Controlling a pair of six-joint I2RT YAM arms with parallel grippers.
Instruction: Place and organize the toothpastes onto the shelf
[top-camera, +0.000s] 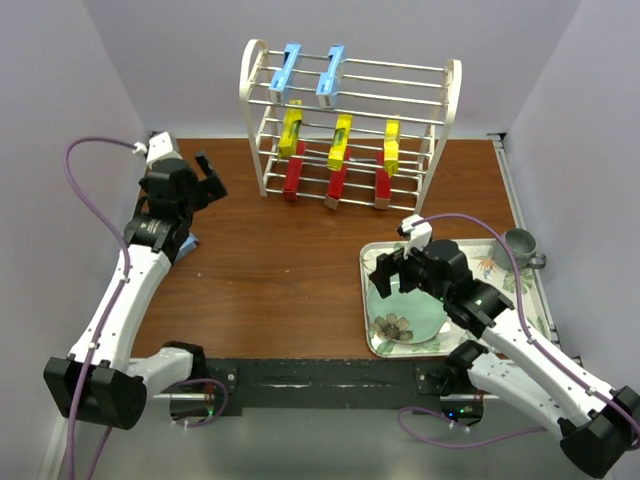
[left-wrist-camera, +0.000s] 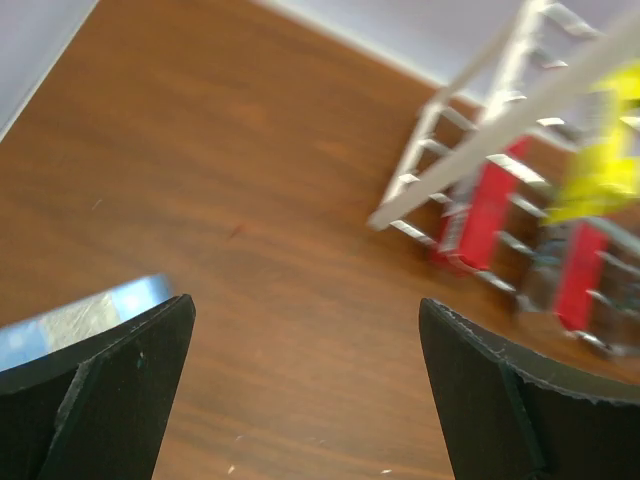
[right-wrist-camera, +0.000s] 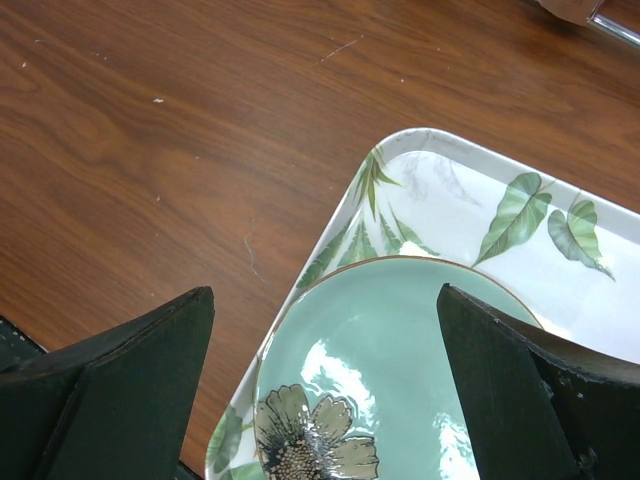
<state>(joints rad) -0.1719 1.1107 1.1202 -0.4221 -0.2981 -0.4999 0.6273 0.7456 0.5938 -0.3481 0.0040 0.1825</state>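
The left gripper needs to move back toward one more light blue box (top-camera: 187, 246) and bring its open fingertips down around it, because the box is on the tabletop, off the shelf (top-camera: 350, 120).
The white wire shelf (top-camera: 350, 120) stands at the back of the table. Two light blue toothpastes (top-camera: 289, 68) (top-camera: 330, 75) lie on its top tier, three yellow ones (top-camera: 341, 140) on the middle tier and three red ones (top-camera: 337, 186) on the lowest. Part of another light blue box (top-camera: 190, 243) shows on the table beside the left arm, and its end (left-wrist-camera: 80, 320) shows just left of my left finger. My left gripper (top-camera: 207, 180) (left-wrist-camera: 305, 305) is open and empty over bare wood, left of the shelf (left-wrist-camera: 470, 150). My right gripper (top-camera: 385, 275) (right-wrist-camera: 325, 295) is open and empty above the tray's left edge.
A floral tray (top-camera: 368, 300) (right-wrist-camera: 330, 240) at the front right holds a green flower plate (top-camera: 410, 310) (right-wrist-camera: 420, 360). A grey mug (top-camera: 520, 245) stands by the tray's far right corner. Purple walls close in the table on three sides.
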